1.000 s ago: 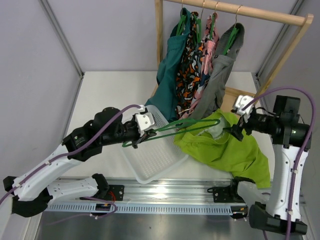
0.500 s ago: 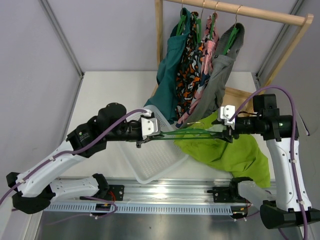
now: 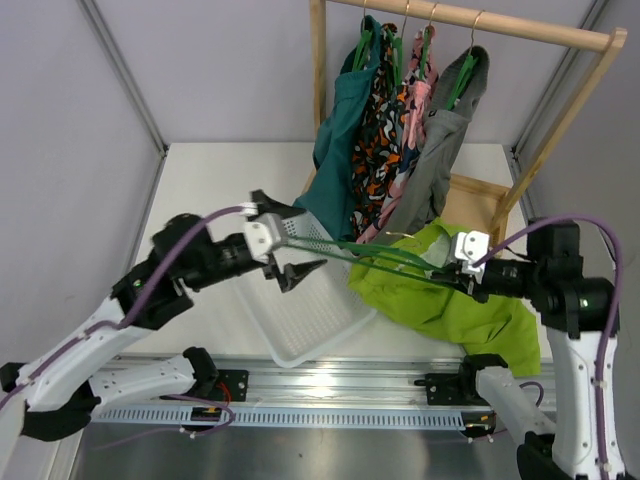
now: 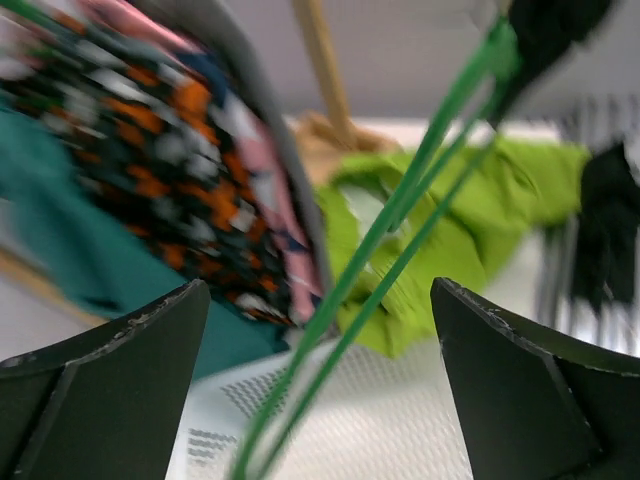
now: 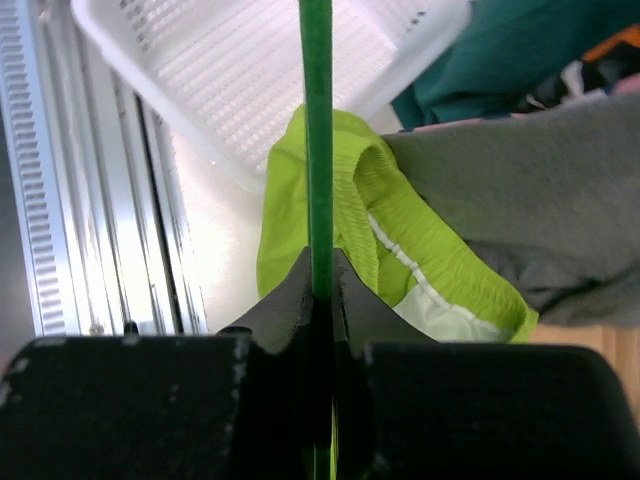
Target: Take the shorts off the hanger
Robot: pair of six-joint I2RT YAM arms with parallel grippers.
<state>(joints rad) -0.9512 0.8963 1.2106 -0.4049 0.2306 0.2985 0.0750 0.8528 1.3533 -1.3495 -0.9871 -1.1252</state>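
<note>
My right gripper should next lift the emptied hanger, turn it outward onto the rack's bare bar end (image 3: 565,34) and let go, because that bar end is above and further outward.
The lime-green shorts (image 3: 455,305) lie crumpled on the table to the right of the basket, also seen under the right wrist (image 5: 395,235). A thin green hanger (image 3: 385,258) stretches above them, from the left gripper to the right one. My right gripper (image 3: 462,279) is shut on the hanger's right end (image 5: 317,150), its fingertips pinching the wire (image 5: 320,285). My left gripper (image 3: 288,240) stands wide open at the hanger's left end. In the left wrist view the hanger's wires (image 4: 345,300) pass between the spread fingers (image 4: 110,380); whether they touch cannot be told.
A white mesh basket (image 3: 300,325) sits between the arms. Behind stands a wooden rack (image 3: 470,18) with teal (image 3: 340,150), patterned and grey (image 3: 435,150) garments hanging low near the hanger. The table's metal rail runs along the front edge.
The left gripper has let go of the hanger and opened wide, moving up. The right gripper closed on the hanger's right end and carried it toward the front.
</note>
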